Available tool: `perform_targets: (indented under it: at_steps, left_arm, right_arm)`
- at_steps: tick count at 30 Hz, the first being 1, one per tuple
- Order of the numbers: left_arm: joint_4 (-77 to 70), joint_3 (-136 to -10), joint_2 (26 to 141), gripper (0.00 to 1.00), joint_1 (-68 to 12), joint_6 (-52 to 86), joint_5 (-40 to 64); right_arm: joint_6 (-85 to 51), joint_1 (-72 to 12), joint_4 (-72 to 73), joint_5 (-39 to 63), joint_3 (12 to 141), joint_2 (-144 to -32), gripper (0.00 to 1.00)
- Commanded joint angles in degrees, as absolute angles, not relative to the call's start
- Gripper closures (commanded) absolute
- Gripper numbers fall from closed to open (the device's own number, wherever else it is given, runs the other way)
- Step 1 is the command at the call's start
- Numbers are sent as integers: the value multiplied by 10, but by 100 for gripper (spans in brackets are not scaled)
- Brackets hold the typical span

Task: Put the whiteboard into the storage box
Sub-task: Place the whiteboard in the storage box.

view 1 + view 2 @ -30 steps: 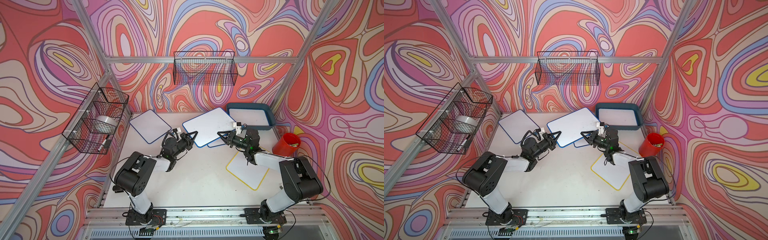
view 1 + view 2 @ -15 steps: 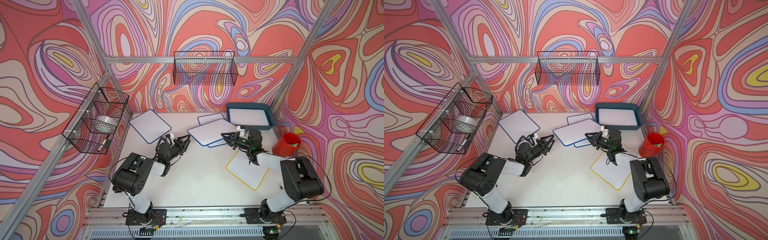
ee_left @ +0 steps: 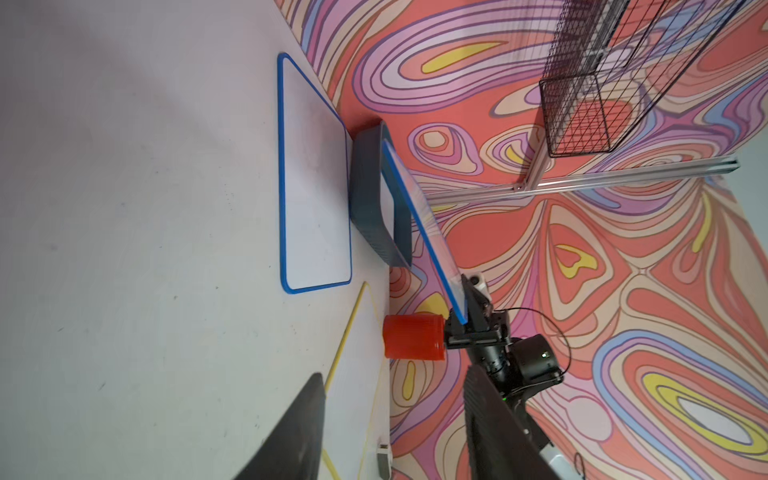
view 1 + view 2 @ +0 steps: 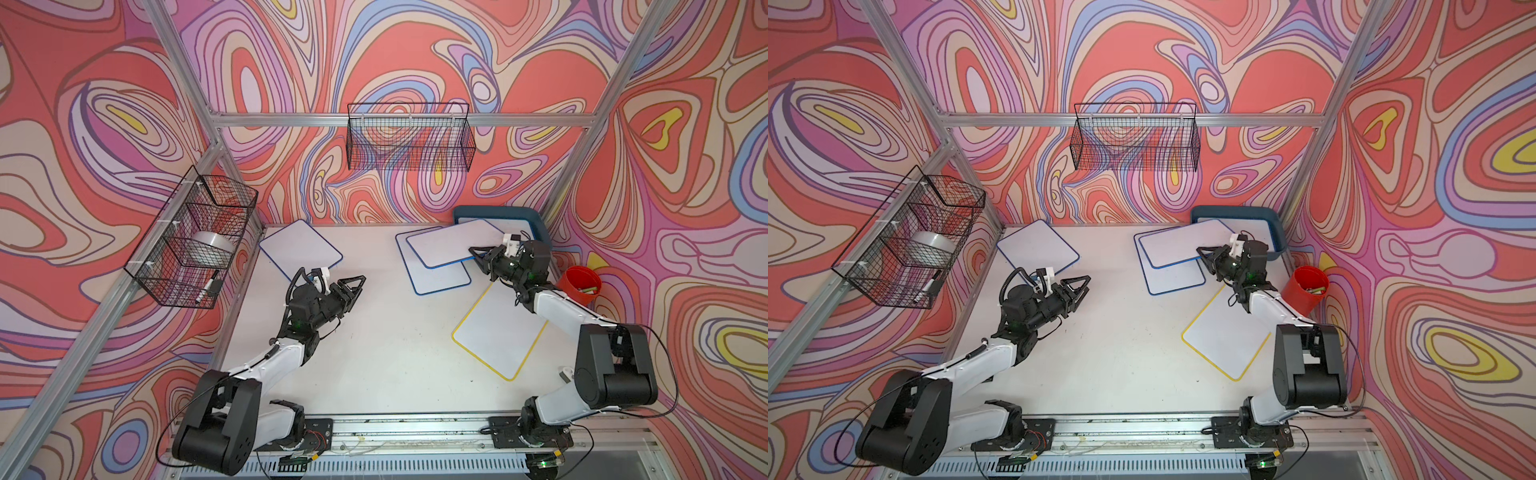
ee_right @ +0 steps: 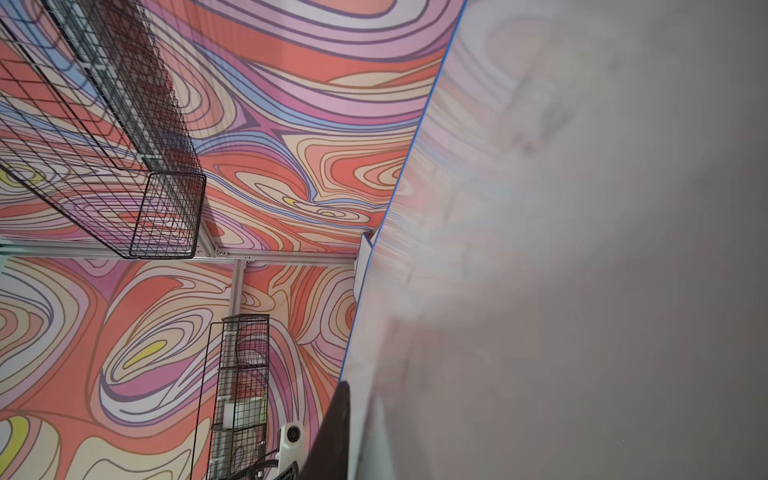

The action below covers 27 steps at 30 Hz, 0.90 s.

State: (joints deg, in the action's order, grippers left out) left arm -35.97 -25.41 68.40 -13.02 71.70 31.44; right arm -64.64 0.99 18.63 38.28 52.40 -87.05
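My right gripper needs to move the overhanging board outward next, toward the bucket's side, then lower it inside and let it go. The storage box's opening (image 4: 510, 225) is below and farther outward.
My right gripper (image 4: 475, 254) (image 4: 1202, 253) is shut on the near corner of a blue-edged whiteboard (image 4: 453, 243) (image 4: 1177, 245). The board is tilted, its far end over the rim of the dark teal storage box (image 4: 498, 212) (image 4: 1233, 210) at the back right. In the left wrist view the board (image 3: 424, 224) shows edge-on above the box (image 3: 368, 199). It fills most of the right wrist view (image 5: 582, 249), beside one dark finger (image 5: 332, 432). My left gripper (image 4: 358, 286) (image 4: 1084, 286) (image 3: 390, 424) is open and empty over the table's middle left.
A second blue-edged board (image 4: 440, 274) lies flat under the held one. A third one (image 4: 300, 253) lies at the back left, a yellow-edged one (image 4: 498, 328) under the right arm. A red bucket (image 4: 579, 286) stands at the right; black wire baskets (image 4: 409, 137) hang on the walls.
My left gripper opened, let go of the whiteboard and drew back to the left. The right gripper carried the board right, over the storage box, uncovering the board beneath.
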Motion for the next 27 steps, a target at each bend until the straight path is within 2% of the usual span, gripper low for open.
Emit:
perform_targets:
  at_steps: [1, 5, 9, 10, 17, 27]
  left_arm:
    - [-164, -266, 624, 48, -119, 614, 299]
    - [-22, -314, 575, 44, -94, 540, 291]
    - [56, -355, 556, 44, -76, 482, 290]
    - [71, -366, 558, 40, -73, 468, 287]
    - [219, -503, 622, 39, -61, 364, 317]
    - [337, -611, 704, 40, -16, 272, 382]
  right_arm:
    - [-562, 18, 131, 347, 572, -831, 100]
    - [-527, 50, 86, 331, 596, -835, 100]
    - [-513, 93, 84, 320, 599, -849, 100]
    - [-517, 103, 89, 321, 598, -852, 100]
    - [-515, 150, 114, 310, 609, -885, 100]
    - [-509, 170, 121, 296, 652, -972, 100]
